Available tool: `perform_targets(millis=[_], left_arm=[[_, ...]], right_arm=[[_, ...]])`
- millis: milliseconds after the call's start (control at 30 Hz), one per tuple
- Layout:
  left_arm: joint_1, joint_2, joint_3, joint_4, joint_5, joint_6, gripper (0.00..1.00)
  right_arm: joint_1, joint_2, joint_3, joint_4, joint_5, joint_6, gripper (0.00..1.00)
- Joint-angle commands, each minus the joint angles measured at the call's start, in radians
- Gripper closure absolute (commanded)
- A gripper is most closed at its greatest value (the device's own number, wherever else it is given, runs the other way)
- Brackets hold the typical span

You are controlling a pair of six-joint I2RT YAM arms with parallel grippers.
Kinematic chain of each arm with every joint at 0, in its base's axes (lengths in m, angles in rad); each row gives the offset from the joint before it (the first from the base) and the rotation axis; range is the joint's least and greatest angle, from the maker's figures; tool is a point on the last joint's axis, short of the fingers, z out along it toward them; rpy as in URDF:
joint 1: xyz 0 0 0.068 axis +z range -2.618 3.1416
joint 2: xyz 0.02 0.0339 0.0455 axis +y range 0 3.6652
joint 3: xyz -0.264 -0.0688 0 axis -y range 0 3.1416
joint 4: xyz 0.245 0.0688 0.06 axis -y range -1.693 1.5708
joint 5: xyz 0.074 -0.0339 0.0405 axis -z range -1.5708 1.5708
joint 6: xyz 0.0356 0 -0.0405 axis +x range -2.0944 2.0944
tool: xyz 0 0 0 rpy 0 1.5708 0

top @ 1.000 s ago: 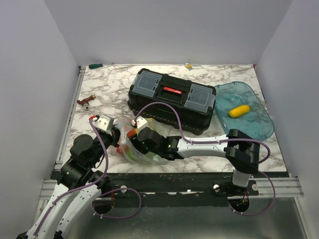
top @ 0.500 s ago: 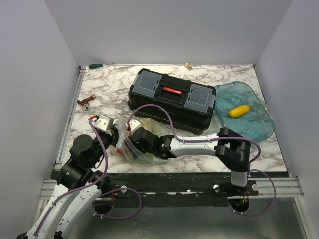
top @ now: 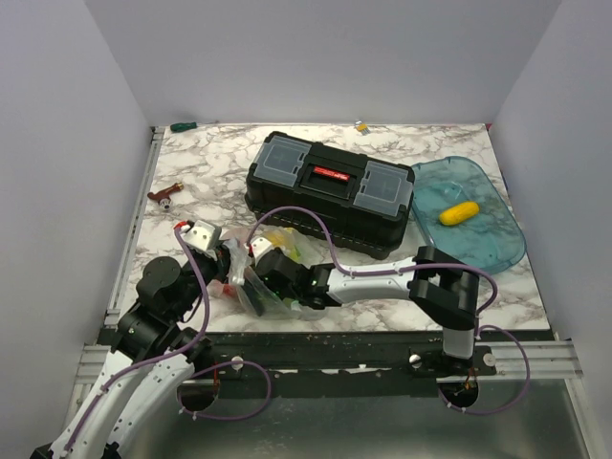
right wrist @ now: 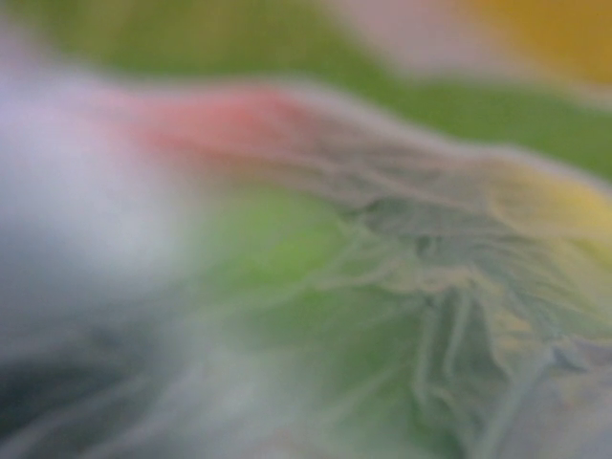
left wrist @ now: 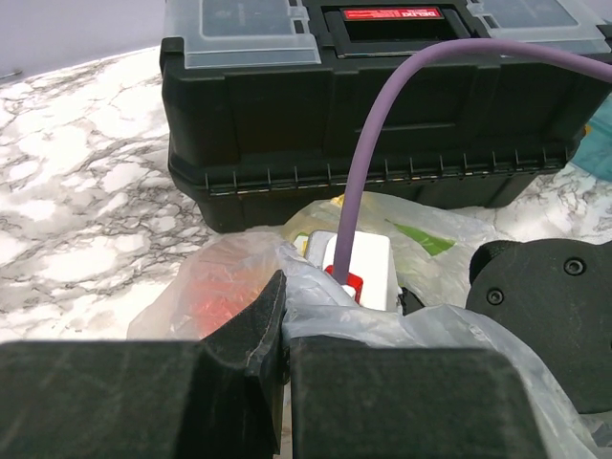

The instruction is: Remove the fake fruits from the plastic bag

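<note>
My right gripper moves onto the green fruit inside the bag (right wrist: 292,239) next and closes there, since that fruit shows through the crinkled film in front of it.
The clear plastic bag (top: 260,292) lies crumpled on the marble table in front of the black toolbox. My left gripper (top: 229,263) is shut on the bag's film (left wrist: 316,298) at its left edge, jaws pressed together (left wrist: 285,311). A red fruit (left wrist: 215,287) and a green one (left wrist: 421,239) show through the film. My right gripper (top: 260,277) is pushed into the bag, its fingers hidden. The right wrist view is a blur of crinkled film over a green fruit (right wrist: 287,277), a red one (right wrist: 229,115) and yellow (right wrist: 555,206). One yellow fruit (top: 459,212) lies in the blue tray.
The black toolbox (top: 330,191) stands right behind the bag. The translucent blue tray (top: 492,249) sits at the right. A red-handled tool (top: 164,196) lies at the left, a green screwdriver (top: 184,125) and a small yellow object (top: 361,125) at the back edge.
My right arm has moved left and pushed its gripper deeper into the bag. The bag has bunched up toward the left gripper, which has kept its hold.
</note>
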Motion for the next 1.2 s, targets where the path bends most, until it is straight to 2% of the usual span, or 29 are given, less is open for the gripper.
perform_targets(millis=[0,200,333,433,533,800,1167], left_arm=[[0.007,0.005,0.026,0.031,0.043,-0.009,1.0],[0.007,0.0,0.022,0.031,0.043,-0.01,1.0],[0.007,0.004,0.024,0.031,0.044,-0.01,1.0],[0.008,0.0,0.023,0.03,0.045,-0.01,1.0],[0.007,0.0,0.021,0.03,0.042,-0.01,1.0],[0.007,0.0,0.022,0.032,0.047,-0.012,1.0],[0.007,-0.006,0.019,0.03,0.036,-0.012,1.0]], right_arm=[[0.012,0.052,-0.021,0.038,0.056,0.008,0.06],[0.013,0.061,-0.007,0.093,0.145,0.041,0.13],[0.011,0.022,-0.039,0.132,0.175,0.045,0.27],[0.012,-0.022,-0.075,0.168,0.183,0.046,0.43],[0.012,-0.066,-0.099,0.182,0.191,0.057,0.51],[0.012,-0.197,-0.147,0.24,0.25,0.068,0.58],[0.011,-0.37,-0.189,0.275,0.209,0.11,0.63]])
